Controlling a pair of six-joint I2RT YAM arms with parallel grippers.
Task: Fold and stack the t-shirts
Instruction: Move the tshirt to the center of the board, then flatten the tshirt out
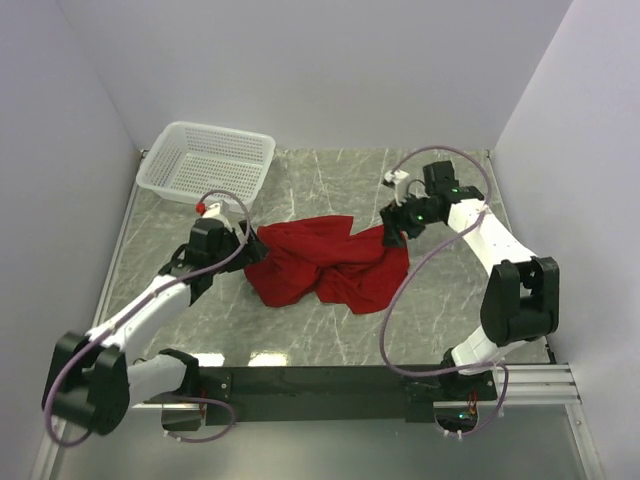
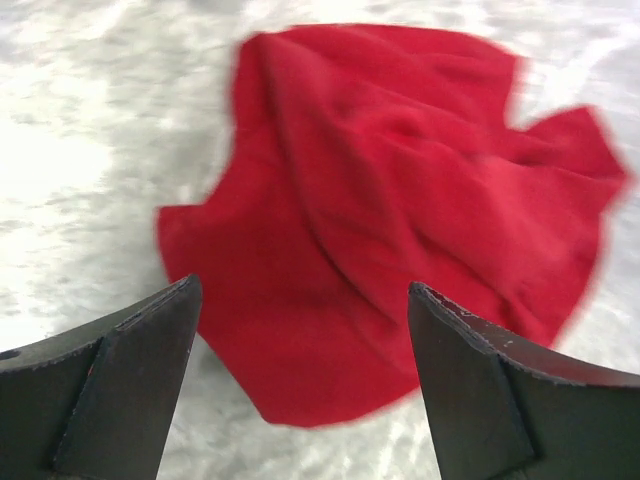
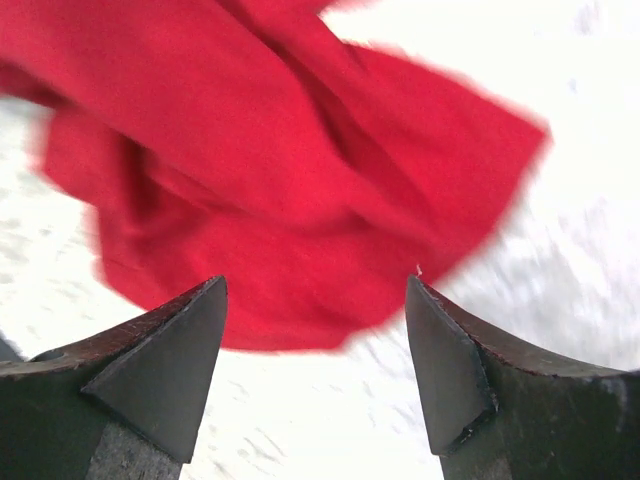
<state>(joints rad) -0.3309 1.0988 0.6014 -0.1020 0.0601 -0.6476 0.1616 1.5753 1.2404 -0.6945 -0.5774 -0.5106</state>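
Observation:
The robot should next lower the open fingers of its right gripper to the right in the wrist view, onto the cloth at the t-shirt's back corner (image 1: 381,234) (image 3: 487,165).
A deep-red t-shirt (image 1: 328,262) lies crumpled in a loose heap on the marble table. My left gripper (image 1: 252,250) hangs at the heap's left edge, jaws wide apart. In the left wrist view the t-shirt (image 2: 400,200) spreads below and ahead of the gripper (image 2: 300,300), and nothing sits between the fingers. My right gripper (image 1: 392,236) hovers at the heap's upper right corner, open too. The right wrist view shows the t-shirt (image 3: 270,170) just beyond the gripper (image 3: 315,290), with bare table under the jaws.
A white mesh basket (image 1: 207,160) stands at the back left of the table (image 1: 330,180). Pale walls close in the left, back and right sides. The arm bases sit on a dark rail (image 1: 330,385) at the near edge.

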